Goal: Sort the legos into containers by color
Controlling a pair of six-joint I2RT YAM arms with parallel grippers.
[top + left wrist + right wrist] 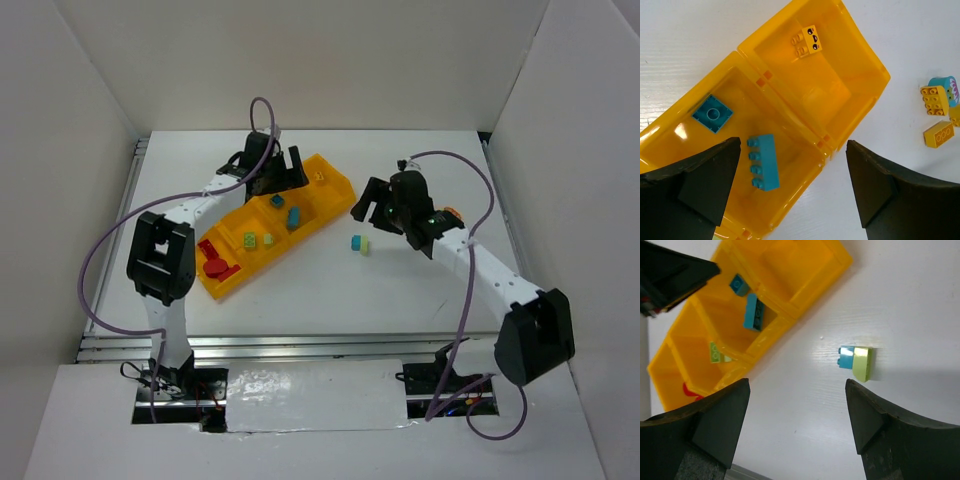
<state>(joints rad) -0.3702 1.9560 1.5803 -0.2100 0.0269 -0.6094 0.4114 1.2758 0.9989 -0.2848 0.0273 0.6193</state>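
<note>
The right gripper shifts sideways and down around the teal and yellow-green brick pair (359, 243) (855, 361) next, as that lies below it, to the right in the wrist view.
The orange-yellow tray (236, 288) lies diagonally, left of centre. Its compartments hold red bricks (215, 263), yellow-green bricks (250, 240), two teal bricks (294, 216) and one orange-yellow brick (318, 176). My left gripper (275, 170) is open and empty above the tray's far end; its view shows the long teal brick (762, 162), a square teal one (712, 113) and the orange-yellow face brick (808, 41). My right gripper (375, 205) is open and empty, above the table right of the tray. A teal and yellow-green brick pair (359, 243) lies on the table, just beyond its right fingertip in the wrist view (856, 361).
Loose orange-yellow bricks (934, 99) and a round teal piece (948, 86) lie on the table right of the tray's far end; in the top view they sit mostly behind the right arm (452, 213). White walls enclose the table on three sides.
</note>
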